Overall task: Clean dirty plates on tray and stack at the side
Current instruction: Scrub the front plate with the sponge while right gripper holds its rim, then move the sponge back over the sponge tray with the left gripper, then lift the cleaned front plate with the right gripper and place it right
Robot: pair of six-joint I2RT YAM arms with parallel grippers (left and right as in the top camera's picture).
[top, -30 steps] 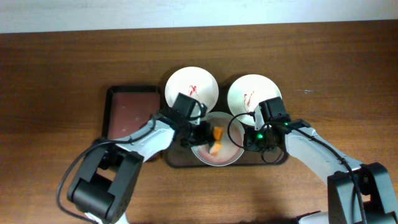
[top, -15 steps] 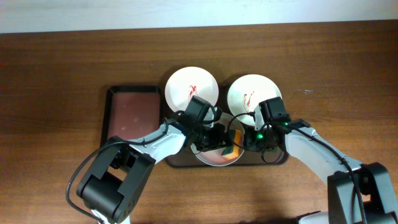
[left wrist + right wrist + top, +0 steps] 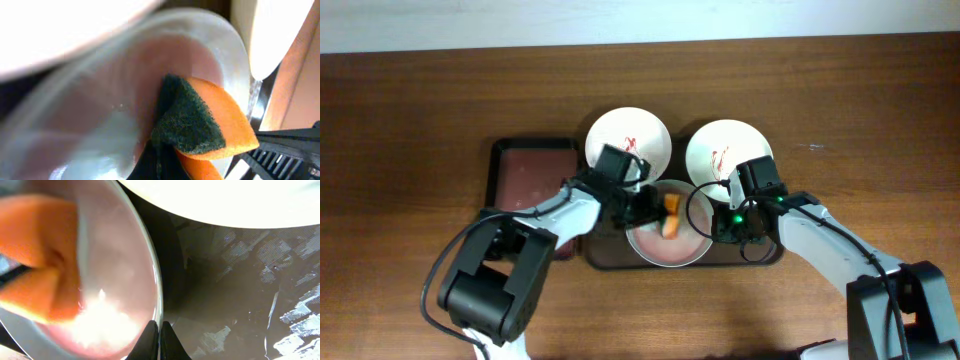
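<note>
My left gripper lifts the sponge off the plate (image 3: 665, 248) next. Then it carries it over and lowers it to the smaller reddish-brown tray, which has open room.
The pale grey-green plate (image 3: 665, 248) lies at the front middle of the dark brown tray (image 3: 760, 255), its inside smeared pink. My left gripper (image 3: 657, 215) is shut on an orange sponge with a dark green scrub face (image 3: 670, 216) and presses it onto the plate's back part; the sponge also shows in the left wrist view (image 3: 210, 120). My right gripper (image 3: 156, 332) is shut on the plate's right rim (image 3: 155, 280). Two white plates with red smears sit behind, one at the left (image 3: 628, 140) and one at the right (image 3: 725, 150).
A smaller black-rimmed reddish-brown tray (image 3: 530, 180) lies left of the dark tray. The brown wooden table (image 3: 420, 120) surrounds both. Cables loop between the two grippers over the plate.
My left gripper has swept the sponge across the plate: toward the front right half a second ago, now back up to the plate's back middle. The right gripper has stayed put.
</note>
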